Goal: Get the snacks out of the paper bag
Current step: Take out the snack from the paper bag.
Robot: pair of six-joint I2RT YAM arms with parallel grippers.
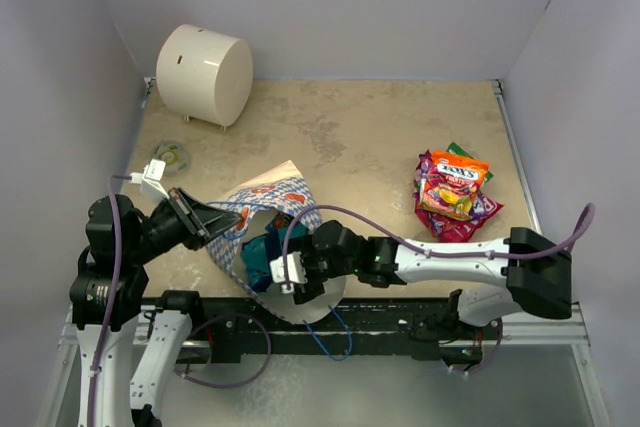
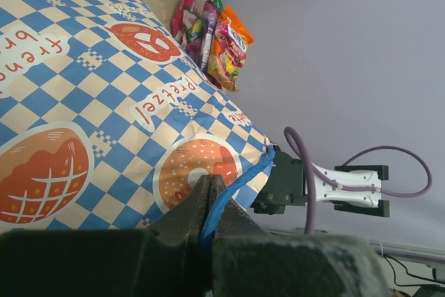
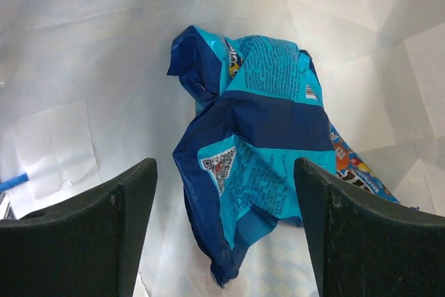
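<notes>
I next need to move my right gripper outward, deeper into the bag, and then onto the crumpled blue packet's dark edge (image 1: pixel 260 266) (image 3: pixel 212 222), so that the edge is between its open fingers.
The checked paper bag (image 1: pixel 272 197) lies on its side with its mouth toward the near edge. My left gripper (image 1: pixel 213 221) is shut on the bag's blue cord handle (image 2: pixel 240 179), with the fingertips (image 2: pixel 199 189) pressed together around it. My right gripper (image 1: pixel 280 269) is open at the bag's mouth. In the right wrist view its fingers (image 3: pixel 125 206) stand either side of a crumpled blue snack packet (image 3: pixel 257 137) on the cream inside (image 3: pixel 97 74), apart from it. A second packet (image 3: pixel 351 168) peeks out behind. Several snacks (image 1: pixel 455 192) lie piled on the table at the right.
A large cream cylinder (image 1: pixel 205 72) stands at the back left. A small round disc (image 1: pixel 170 156) lies near the left wall. The bag's other blue cord (image 1: pixel 335 332) hangs over the table's near edge. Walls close in the left, back and right sides.
</notes>
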